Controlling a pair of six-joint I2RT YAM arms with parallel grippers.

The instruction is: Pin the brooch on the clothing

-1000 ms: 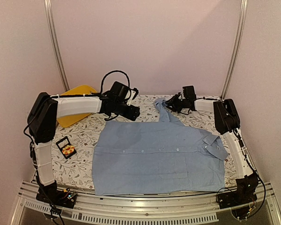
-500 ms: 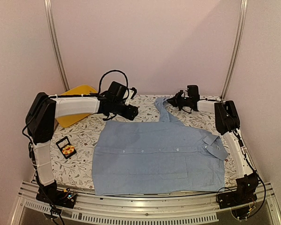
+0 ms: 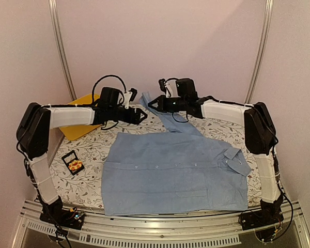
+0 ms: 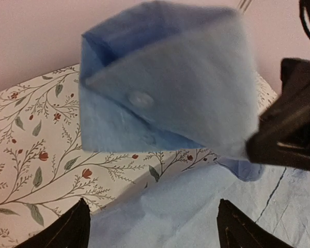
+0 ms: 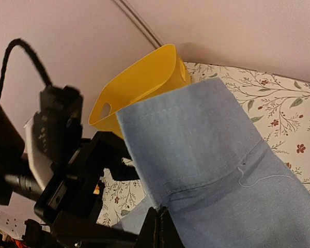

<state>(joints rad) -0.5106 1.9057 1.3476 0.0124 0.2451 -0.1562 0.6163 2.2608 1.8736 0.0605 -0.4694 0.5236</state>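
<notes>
The left gripper goes down and back over the shirt's far edge next, then onto the sleeve's end point(image 3: 145, 98) point(image 4: 109, 108), which sticks out free past my right gripper's pinch.
The light blue shirt point(image 3: 175, 173) lies spread on the flowered table. My right gripper point(image 3: 152, 104) is shut on the edge of its far sleeve point(image 3: 146, 97) and holds it raised above the table; the pinch shows in the right wrist view point(image 5: 163, 227). My left gripper point(image 3: 141, 116) is open and empty just left of the raised sleeve, above the shirt's far edge; its fingers point(image 4: 67, 232) frame the cloth point(image 4: 165, 212), and the sleeve point(image 4: 170, 77) hangs ahead. The small orange-yellow brooch point(image 3: 76, 165) sits in a black box at the left, away from both grippers.
A yellow plastic basin point(image 3: 75, 121) leans at the back left, behind my left arm, and also shows in the right wrist view point(image 5: 139, 82). The black box point(image 3: 71, 157) lies on the table left of the shirt. Metal rails run up the back wall.
My right gripper has swung left and upward, carrying the sleeve up off the table. My left gripper has moved slightly left and back, now close beside the right gripper.
</notes>
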